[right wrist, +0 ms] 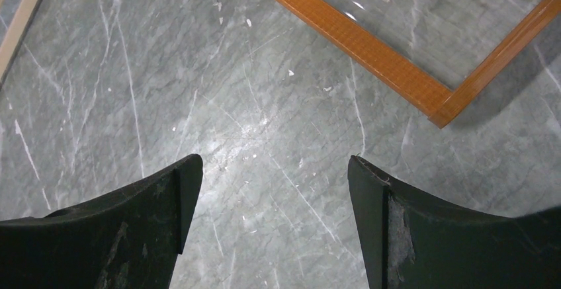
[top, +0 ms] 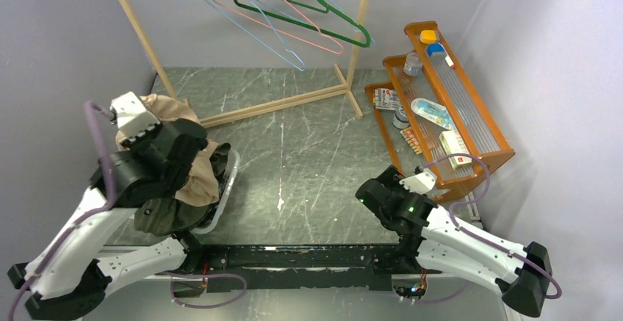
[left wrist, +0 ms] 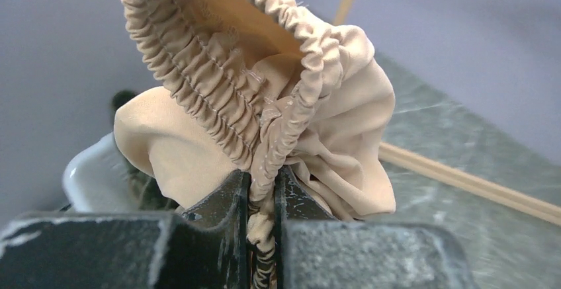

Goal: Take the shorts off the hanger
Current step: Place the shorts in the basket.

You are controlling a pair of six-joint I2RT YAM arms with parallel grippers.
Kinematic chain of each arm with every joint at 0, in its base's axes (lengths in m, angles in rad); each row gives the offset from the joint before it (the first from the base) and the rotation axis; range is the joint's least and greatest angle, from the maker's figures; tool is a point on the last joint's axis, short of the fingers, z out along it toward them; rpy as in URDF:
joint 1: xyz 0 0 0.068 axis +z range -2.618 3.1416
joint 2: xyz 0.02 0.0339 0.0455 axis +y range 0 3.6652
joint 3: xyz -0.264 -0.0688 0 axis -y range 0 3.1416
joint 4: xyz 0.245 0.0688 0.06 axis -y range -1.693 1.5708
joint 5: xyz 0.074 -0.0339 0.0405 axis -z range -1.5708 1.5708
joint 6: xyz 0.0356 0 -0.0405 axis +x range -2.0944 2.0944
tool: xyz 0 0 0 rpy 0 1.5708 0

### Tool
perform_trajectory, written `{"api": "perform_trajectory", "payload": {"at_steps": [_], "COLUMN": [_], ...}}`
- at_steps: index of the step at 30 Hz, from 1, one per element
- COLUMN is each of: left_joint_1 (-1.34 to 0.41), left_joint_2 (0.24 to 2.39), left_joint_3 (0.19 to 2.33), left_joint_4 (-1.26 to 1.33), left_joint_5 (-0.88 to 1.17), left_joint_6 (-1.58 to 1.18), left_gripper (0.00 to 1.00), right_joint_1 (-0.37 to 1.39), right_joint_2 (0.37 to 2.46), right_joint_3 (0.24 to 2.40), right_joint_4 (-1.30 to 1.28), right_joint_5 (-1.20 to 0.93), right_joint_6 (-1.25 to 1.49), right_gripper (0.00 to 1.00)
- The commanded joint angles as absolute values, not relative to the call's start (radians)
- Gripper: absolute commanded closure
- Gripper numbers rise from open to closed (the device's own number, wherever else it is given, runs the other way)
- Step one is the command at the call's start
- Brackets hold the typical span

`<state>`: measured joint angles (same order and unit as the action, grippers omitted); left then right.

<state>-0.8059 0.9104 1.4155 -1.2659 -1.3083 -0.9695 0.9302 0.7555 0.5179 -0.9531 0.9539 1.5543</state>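
Observation:
I will next bring my left gripper down onto the heap in the white tub [left wrist: 147, 186] below it and let go of the waistband, because the olive green shorts already lie there.
My left gripper [left wrist: 262, 183] is shut on the gathered elastic waist of the light beige shorts [left wrist: 278, 97], which stand up in a loop above the jaws. A dark striped bit of cloth shows lower between the fingers. In the top view the left gripper [top: 176, 148] sits over a heap of shorts: beige [top: 198, 178], olive green [top: 158, 218] and a dark pair [top: 219, 161]. Four hangers, one green [top: 308, 5], one pink [top: 294, 31] and two blue [top: 272, 42], hang bare on the rack. My right gripper [right wrist: 274, 170] stands open over bare tabletop, also seen at the right gripper [top: 371, 189].
The heap lies in a white tub [top: 228, 189] at the left. The wooden rack's foot bar [top: 279, 104] crosses the back of the table. An orange shelf [top: 455, 108] with small boxes and bottles stands at the right, its frame corner [right wrist: 443, 107] near the right gripper.

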Motion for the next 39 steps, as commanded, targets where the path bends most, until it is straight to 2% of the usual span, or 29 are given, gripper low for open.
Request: {"api": "perform_trajectory", "payload": {"at_steps": [1,5,8,15,17,23,26,29,30,32,34,35,39], "left_joint_1": [-0.639,-0.477,-0.395,-0.224,-0.167,-0.124,-0.112,-0.110,-0.110,-0.110,-0.110,-0.110,-0.110], "left_joint_2": [1.020,1.173,1.202,1.011,0.965,0.974,1.011,1.027,1.018,0.972,0.907,0.872,0.735], "left_joint_3": [1.279,1.181,1.098,0.878,0.811,0.606,0.550,0.588,0.614,0.678,0.739,0.765,0.827], "left_joint_4": [-1.358,-1.400,-1.361,-0.973,-0.860,-0.704,-0.630,-0.672,-0.711,-0.796,-0.855,-0.880,-0.908], "left_joint_5": [-1.226,-1.116,-1.049,-0.863,-0.751,-0.532,-0.441,-0.443,-0.460,-0.510,-0.570,-0.596,-0.660], "left_joint_6": [-1.123,-1.285,-1.342,-1.093,-1.010,-1.118,-1.131,-1.163,-1.172,-1.170,-1.162,-1.149,-1.093], "left_gripper": [0.93,0.93,0.93,0.93,0.92,0.86,0.72,0.69,0.65,0.54,0.29,0.21,0.04], "right_joint_1": [0.928,0.927,0.927,0.928,0.928,0.927,0.927,0.927,0.927,0.928,0.928,0.927,0.928], "right_joint_2": [0.773,0.789,0.780,0.721,0.721,0.778,0.820,0.852,0.857,0.856,0.841,0.833,0.813], "right_joint_3": [0.534,0.533,0.540,0.509,0.507,0.513,0.538,0.557,0.561,0.567,0.563,0.559,0.558], "right_joint_4": [-0.950,-0.943,-0.975,-0.933,-0.911,-0.830,-0.852,-0.866,-0.866,-0.822,-0.673,-0.613,-0.510], "right_joint_5": [0.999,0.991,0.986,0.986,0.984,0.970,0.961,0.956,0.955,0.923,0.848,0.800,0.712], "right_joint_6": [1.545,1.542,1.568,1.538,1.512,1.397,1.408,1.404,1.397,1.300,1.093,0.989,0.822], "right_gripper": [0.16,0.16,0.16,0.16,0.16,0.16,0.16,0.16,0.16,0.14,0.10,0.10,0.10]}}
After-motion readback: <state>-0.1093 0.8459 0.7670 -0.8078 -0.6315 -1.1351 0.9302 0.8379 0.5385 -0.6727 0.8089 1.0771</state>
